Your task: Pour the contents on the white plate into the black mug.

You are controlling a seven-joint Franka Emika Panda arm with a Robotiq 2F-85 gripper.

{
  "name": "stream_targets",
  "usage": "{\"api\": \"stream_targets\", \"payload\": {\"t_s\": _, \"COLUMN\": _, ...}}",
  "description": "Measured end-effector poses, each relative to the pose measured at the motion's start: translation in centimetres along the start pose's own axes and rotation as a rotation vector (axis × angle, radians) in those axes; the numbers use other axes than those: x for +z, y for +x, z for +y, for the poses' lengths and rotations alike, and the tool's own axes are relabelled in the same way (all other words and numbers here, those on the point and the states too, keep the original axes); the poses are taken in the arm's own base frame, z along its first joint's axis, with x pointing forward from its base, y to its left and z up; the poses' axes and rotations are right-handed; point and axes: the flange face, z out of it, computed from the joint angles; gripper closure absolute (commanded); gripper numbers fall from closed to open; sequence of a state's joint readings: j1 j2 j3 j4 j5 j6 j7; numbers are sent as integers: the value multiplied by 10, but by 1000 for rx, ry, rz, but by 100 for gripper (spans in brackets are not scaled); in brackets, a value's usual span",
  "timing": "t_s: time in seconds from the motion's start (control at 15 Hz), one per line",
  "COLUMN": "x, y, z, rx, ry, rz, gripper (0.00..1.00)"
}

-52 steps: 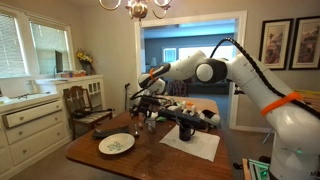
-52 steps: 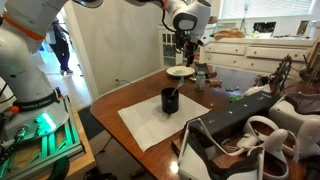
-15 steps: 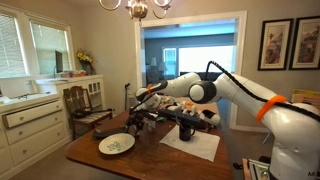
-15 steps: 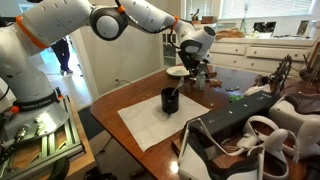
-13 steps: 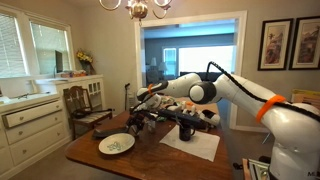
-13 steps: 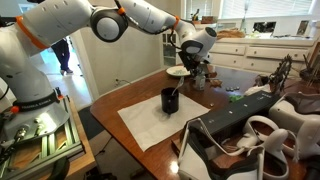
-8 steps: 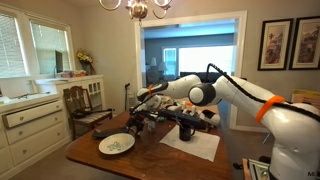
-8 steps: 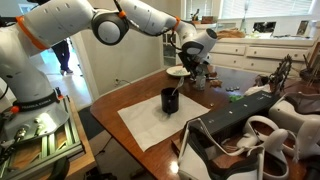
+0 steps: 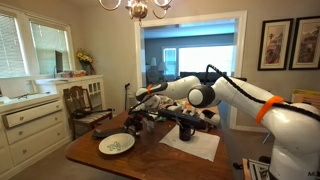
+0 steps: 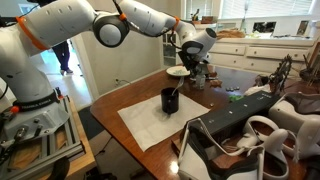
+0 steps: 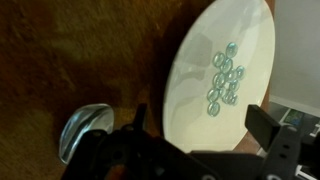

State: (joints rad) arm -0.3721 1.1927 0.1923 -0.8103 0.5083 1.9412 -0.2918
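Observation:
Next, my gripper moves down slightly onto the white plate's rim by the shiny metal object [image 9: 130, 137] [image 11: 170, 119] and closes, since the rim lies below and between the open fingers.
The white plate [image 9: 116, 144] [image 10: 180, 71] lies on the brown wooden table [image 9: 150, 160]. In the wrist view the white plate [image 11: 205, 110] fills the right half, with the contents [image 11: 225, 78], a small cluster of pale green bits, near its middle. My gripper [image 11: 205, 140] hangs open just above the plate's near rim, one finger on each side and nothing between them. In both exterior views the gripper [image 9: 141, 116] [image 10: 196, 63] is low beside the plate. The black mug [image 9: 186, 129] [image 10: 170, 100] stands apart on a white sheet, with something thin leaning in it.
The white sheet [image 10: 150, 125] covers the table's middle. A shiny metal object [image 11: 82, 128] lies left of the plate. Clutter [image 9: 175, 106] crowds the table's far side, and VR gear fills one end. A wooden chair [image 9: 88, 108] and white cabinets [image 9: 30, 120] stand nearby.
Since the earliest frames the arm has come down and reached toward the plate. Over the last second it has hardly moved, and the jaws have stayed open.

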Motion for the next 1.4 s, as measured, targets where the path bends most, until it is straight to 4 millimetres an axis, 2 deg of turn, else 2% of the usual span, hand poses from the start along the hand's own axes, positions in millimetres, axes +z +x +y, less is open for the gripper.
{"api": "stream_targets", "payload": {"t_s": 0.6, "x": 6, "y": -1, "z": -1, "rx": -11, "ry": -25, "rz": -12, "gripper": 0}}
{"api": "stream_targets", "payload": {"t_s": 0.87, "x": 19, "y": 0, "z": -15, "rx": -54, "ry": -93, "rz": -22, "gripper": 0}}
{"api": "stream_targets", "payload": {"t_s": 1.0, "x": 27, "y": 0, "z": -24, "rx": -75, "ry": -114, "rz": -30, "gripper": 26}}
{"api": "stream_targets", "payload": {"t_s": 1.4, "x": 36, "y": -1, "z": -33, "rx": -101, "ry": -153, "rz": -44, "gripper": 74}}
